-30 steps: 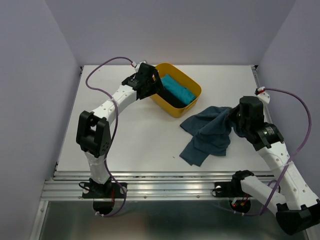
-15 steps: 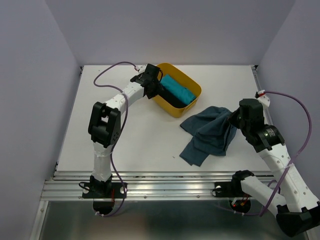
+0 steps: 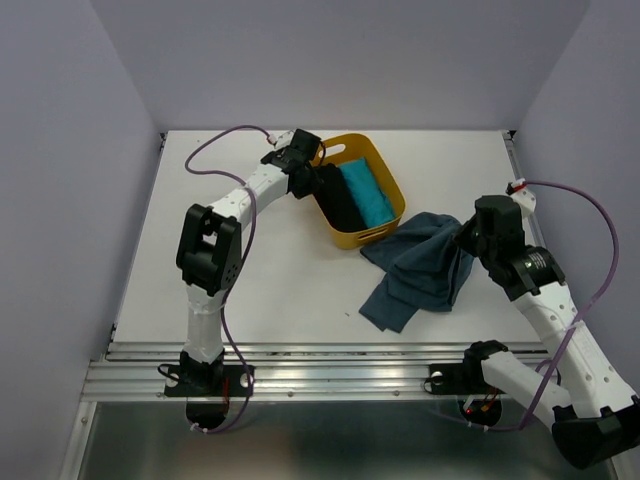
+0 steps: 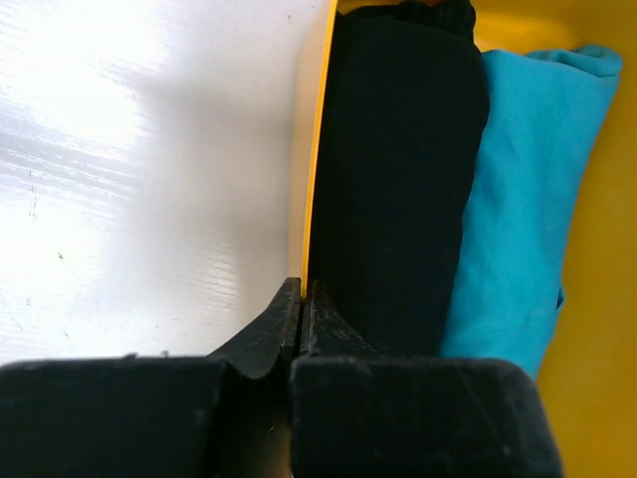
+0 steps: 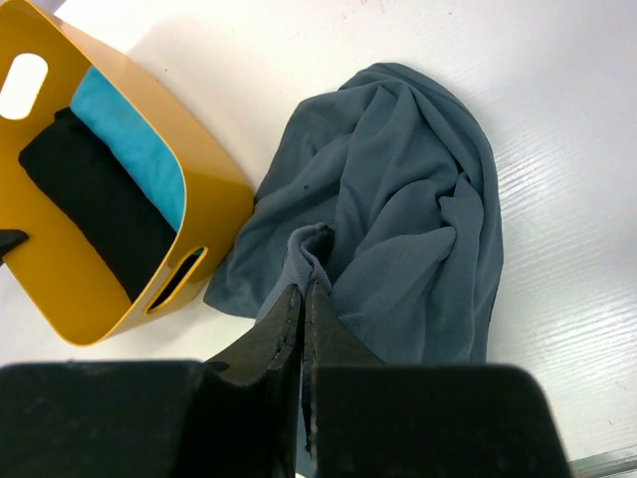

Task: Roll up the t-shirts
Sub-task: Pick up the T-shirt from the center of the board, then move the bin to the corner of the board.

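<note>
My left gripper moves the basket (image 3: 365, 237) left in the top view next, away from the slate-blue t-shirt, and releases the basket's side, since bare tabletop lies that way.
A dusty slate-blue t-shirt (image 3: 420, 270) lies crumpled on the white table, right of centre. My right gripper (image 3: 463, 238) is shut on a raised fold of this t-shirt (image 5: 418, 199) at its right edge, the fabric pinched between the fingertips (image 5: 304, 291). A rolled black t-shirt (image 3: 340, 200) and a rolled turquoise t-shirt (image 3: 368, 195) lie side by side in the yellow basket (image 3: 365, 237). My left gripper (image 3: 306, 172) is shut on the basket's left rim (image 4: 317, 149), with the black t-shirt (image 4: 398, 179) just inside it and the turquoise t-shirt (image 4: 528, 199) beyond.
The basket's slotted near wall (image 5: 214, 199) touches the slate-blue shirt's upper left edge. Bare white table (image 3: 270, 270) stretches left and in front of the basket. Purple cables loop above both arms. Grey walls close in the table on three sides.
My left gripper closed onto the basket's rim, and the basket turned and slid nearer, its near end now against the slate-blue shirt. The right arm hardly moved.
</note>
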Robot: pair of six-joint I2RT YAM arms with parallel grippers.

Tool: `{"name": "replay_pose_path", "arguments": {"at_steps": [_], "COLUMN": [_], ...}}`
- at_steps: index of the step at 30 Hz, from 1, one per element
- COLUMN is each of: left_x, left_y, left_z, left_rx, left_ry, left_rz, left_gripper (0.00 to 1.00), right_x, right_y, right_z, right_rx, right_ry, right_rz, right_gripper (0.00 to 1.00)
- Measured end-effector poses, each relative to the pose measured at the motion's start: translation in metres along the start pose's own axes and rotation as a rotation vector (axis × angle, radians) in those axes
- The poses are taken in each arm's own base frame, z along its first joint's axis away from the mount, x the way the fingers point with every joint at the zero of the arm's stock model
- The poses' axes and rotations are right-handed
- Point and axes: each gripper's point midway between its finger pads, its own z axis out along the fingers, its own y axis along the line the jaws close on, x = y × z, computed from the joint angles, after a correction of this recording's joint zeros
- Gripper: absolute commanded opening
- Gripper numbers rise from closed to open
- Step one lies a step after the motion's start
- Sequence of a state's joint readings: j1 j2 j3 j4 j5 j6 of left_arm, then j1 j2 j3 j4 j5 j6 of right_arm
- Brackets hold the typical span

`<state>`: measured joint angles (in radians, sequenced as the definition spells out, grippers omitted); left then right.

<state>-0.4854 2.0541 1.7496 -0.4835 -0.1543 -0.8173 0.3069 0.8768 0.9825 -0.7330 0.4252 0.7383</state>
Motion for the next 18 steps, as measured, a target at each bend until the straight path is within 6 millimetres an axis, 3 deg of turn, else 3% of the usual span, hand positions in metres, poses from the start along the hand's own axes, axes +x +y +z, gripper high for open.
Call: {"name": "replay_pose_path", "arguments": {"at_steps": [9,12,18], "left_x": [-0.007,-0.015,-0.045], "left_y": [0.013,0.030,0.090], "left_z": [-0.004,-0.009,-0.025], "left_rx": [-0.048,-0.090,-0.229], "left_ry": [-0.025,-0.045,-0.106], "left_rz": [-0.048,-0.091,-0.221], "left_gripper": [0.00,0.00,0.00], "right_x": [0.002,0.003,0.004], "right_y": [0.001,0.002,0.002], "right_z": [0.001,0.001,0.002], "right_rx": [-0.006,-0.006,-0.008], "right_ry": [0.010,0.016,0.020], "right_rz": [-0.001,-0.003,-0.004], "right_gripper": [0.01,0.01,0.01]}}
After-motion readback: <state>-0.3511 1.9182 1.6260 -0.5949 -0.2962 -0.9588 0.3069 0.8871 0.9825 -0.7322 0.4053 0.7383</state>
